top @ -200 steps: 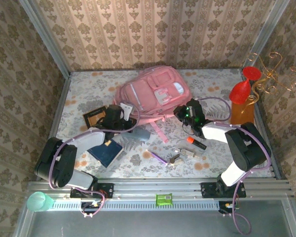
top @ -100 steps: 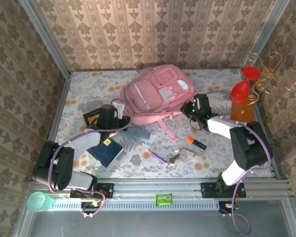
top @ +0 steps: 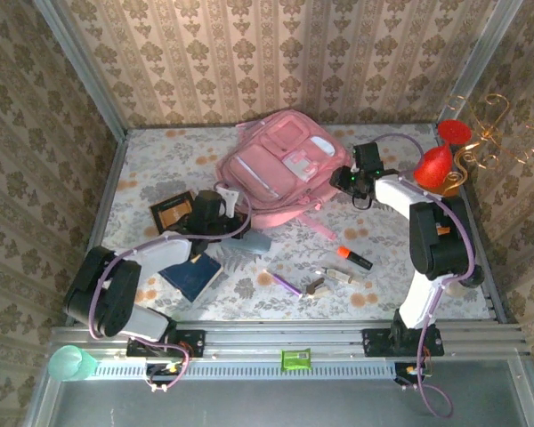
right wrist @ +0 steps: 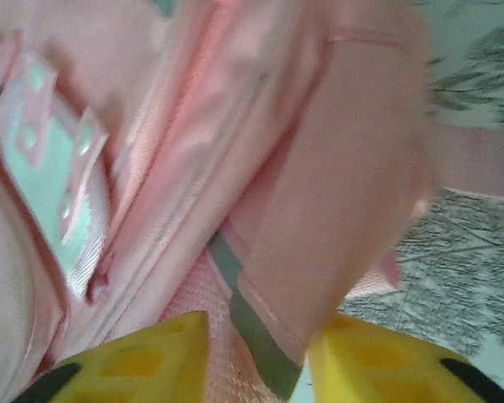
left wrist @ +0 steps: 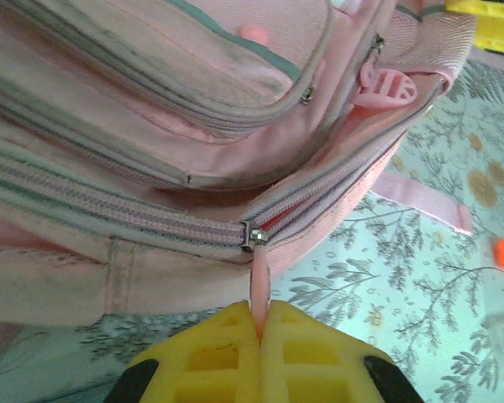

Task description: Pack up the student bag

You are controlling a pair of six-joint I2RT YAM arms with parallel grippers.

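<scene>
The zip is still closed on one side of the slider (left wrist: 254, 236), so my left gripper will move the pink pull along the bag's near edge toward the zip's closed part, opening it further, and then let go of it.
The student bag (top: 280, 169) is a large pink backpack lying at the back middle of the table. My left gripper (top: 221, 203) sits at its near left edge. In the left wrist view the yellow jaws (left wrist: 260, 323) are shut on the pink zipper pull (left wrist: 259, 285), which hangs from the metal slider (left wrist: 254, 236) on a long grey zip. My right gripper (top: 349, 181) is at the bag's right side. Its yellow fingers (right wrist: 259, 353) stand apart, with a fold of pink bag fabric (right wrist: 319, 168) and a grey trim strip (right wrist: 252, 336) lying between them.
Loose items lie in front of the bag: an orange-tipped marker (top: 354, 258), a purple pen (top: 285, 283), a blue notebook (top: 193, 271), a brown-framed slate (top: 171, 212) and a grey comb-like piece (top: 240, 251). A red glass (top: 436, 165) stands at the right edge.
The bag has swung and slid toward the back right. My right gripper went with it and its jaws have parted. The left gripper stays shut on the zipper pull.
</scene>
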